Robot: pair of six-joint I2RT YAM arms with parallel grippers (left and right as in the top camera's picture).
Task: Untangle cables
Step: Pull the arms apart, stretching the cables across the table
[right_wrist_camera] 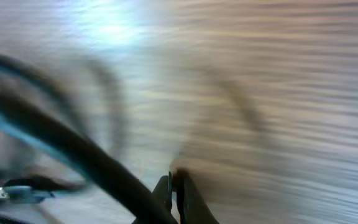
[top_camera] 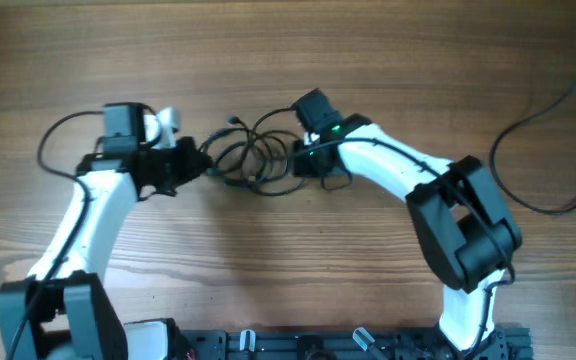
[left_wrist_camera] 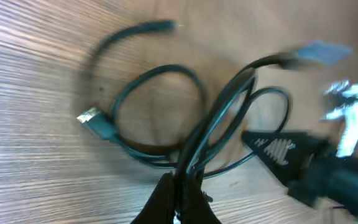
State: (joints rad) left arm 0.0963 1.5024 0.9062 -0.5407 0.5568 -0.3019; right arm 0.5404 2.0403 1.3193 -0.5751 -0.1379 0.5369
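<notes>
The cable loops are bunched together, so I will pull my left gripper left in the overhead view, over bare wood, and the pair of cable pieces will slip out of its shut fingers.
The cables (top_camera: 253, 155) lie as a knot of thin black loops on the wooden table, between my two grippers. My left gripper (top_camera: 205, 166) is at the bundle's left edge. In the left wrist view it (left_wrist_camera: 180, 183) is shut on a pair of strands (left_wrist_camera: 216, 115) that rise from the jaws. A small plug end (left_wrist_camera: 91, 116) lies to the left. My right gripper (top_camera: 298, 160) is at the bundle's right edge. Its view is blurred: the jaws (right_wrist_camera: 176, 182) are shut on a thin dark cable. A dark cable (right_wrist_camera: 73, 148) crosses just left of them.
A separate black wire (top_camera: 538, 170) curls across the table at the far right. The arm bases and a black rail (top_camera: 348, 345) line the front edge. The right arm's elbow (top_camera: 463, 225) stands over the table right of the bundle.
</notes>
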